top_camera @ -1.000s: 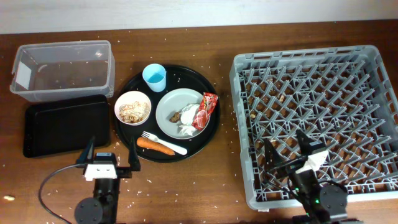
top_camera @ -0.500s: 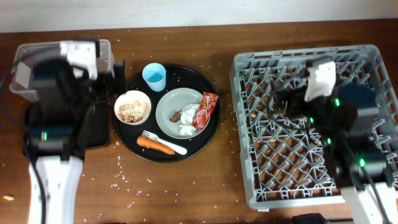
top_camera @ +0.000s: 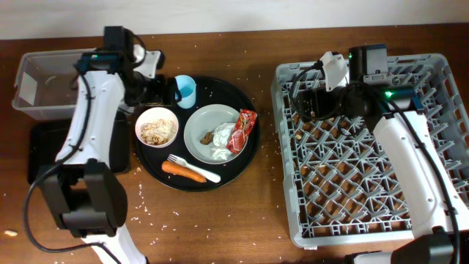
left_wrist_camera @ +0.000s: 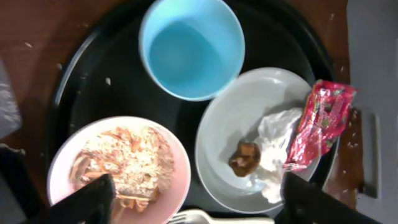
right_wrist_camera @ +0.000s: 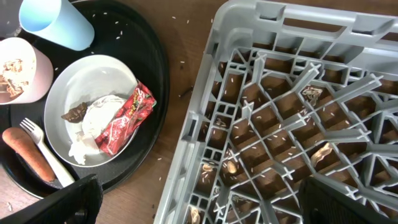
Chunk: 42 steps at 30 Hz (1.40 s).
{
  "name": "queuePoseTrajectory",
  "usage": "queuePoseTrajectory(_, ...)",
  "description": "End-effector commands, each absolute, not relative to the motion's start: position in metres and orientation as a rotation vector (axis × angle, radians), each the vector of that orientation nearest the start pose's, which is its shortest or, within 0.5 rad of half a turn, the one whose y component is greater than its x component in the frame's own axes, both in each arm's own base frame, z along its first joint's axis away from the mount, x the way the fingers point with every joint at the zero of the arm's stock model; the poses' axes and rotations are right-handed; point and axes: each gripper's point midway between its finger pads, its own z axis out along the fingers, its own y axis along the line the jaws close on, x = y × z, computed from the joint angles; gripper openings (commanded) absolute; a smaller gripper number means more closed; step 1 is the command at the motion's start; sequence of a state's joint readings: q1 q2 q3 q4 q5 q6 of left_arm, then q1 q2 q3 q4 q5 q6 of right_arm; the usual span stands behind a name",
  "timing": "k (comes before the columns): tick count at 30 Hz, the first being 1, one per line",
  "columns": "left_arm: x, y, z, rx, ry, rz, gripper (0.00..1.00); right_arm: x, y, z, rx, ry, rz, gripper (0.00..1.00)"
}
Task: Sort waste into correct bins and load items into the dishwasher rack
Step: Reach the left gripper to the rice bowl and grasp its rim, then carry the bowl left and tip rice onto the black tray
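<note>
My left gripper lowers onto that plate-side rim (top_camera: 176, 127) (left_wrist_camera: 188, 166) of the pink bowl next, since a gap of black tray leaves it free.
The round black tray (top_camera: 245, 158) holds the light blue cup (top_camera: 183, 90), the pink bowl (top_camera: 157, 127) with beige grain scraps, and the grey-green plate (top_camera: 201, 126). On the plate lie the red wrapper (top_camera: 242, 130), white tissue (top_camera: 222, 151) and brown bit (top_camera: 207, 137). The carrot (top_camera: 182, 171) and white fork (top_camera: 196, 169) lie at the tray's front. My left gripper (top_camera: 155, 88) hovers open and empty beside the cup (left_wrist_camera: 189, 46), above the bowl (left_wrist_camera: 118, 165) and plate (left_wrist_camera: 233, 124). My right gripper (top_camera: 306, 103) is open and empty over the grey rack's (top_camera: 410, 227) far-left part (right_wrist_camera: 205, 199).
The clear tub (top_camera: 69, 81) stands at the far left. The flat black tray (top_camera: 62, 150) lies in front of it, partly hidden by my left arm. Grain bits litter the wooden table and lie under the rack's lattice floor.
Both arms have come up from the table's front edge. The left one swung over the round tray near the cup, the right one over the rack's far-left corner.
</note>
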State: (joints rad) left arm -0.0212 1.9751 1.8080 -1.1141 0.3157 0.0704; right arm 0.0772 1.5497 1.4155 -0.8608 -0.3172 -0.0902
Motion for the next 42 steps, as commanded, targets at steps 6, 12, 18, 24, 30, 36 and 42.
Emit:
queuePoseTrajectory(6, 0.399, -0.074, 0.074, -0.072, 3.014, -0.013, 0.38, 0.384, 0.087, 0.207, -0.346, 2.532, 0.426, 0.96)
queuePoseTrajectory(12, 0.403, -0.07, 0.051, -0.075, 2.975, 0.016, 0.31, 0.381, 0.087, 0.205, -0.344, 2.548, 0.428, 0.96)
queuePoseTrajectory(18, 0.406, -0.069, 0.042, -0.065, 2.953, 0.022, 0.25, 0.381, 0.085, 0.204, -0.342, 2.553, 0.42, 0.96)
queuePoseTrajectory(24, 0.408, -0.067, 0.023, -0.067, 2.974, 0.055, 0.22, 0.381, 0.083, 0.203, -0.337, 2.56, 0.4, 0.96)
queuePoseTrajectory(30, 0.41, -0.067, 0.019, -0.067, 2.976, 0.055, 0.13, 0.38, 0.081, 0.201, -0.332, 2.57, 0.388, 0.96)
queuePoseTrajectory(36, 0.419, -0.069, 0.037, -0.067, 2.96, 0.046, 0.01, 0.379, 0.081, 0.201, -0.332, 2.571, 0.388, 0.96)
queuePoseTrajectory(42, 0.411, -0.068, 0.061, -0.066, 3.017, 0.065, 0.01, 0.379, 0.081, 0.201, -0.332, 2.574, 0.388, 0.96)
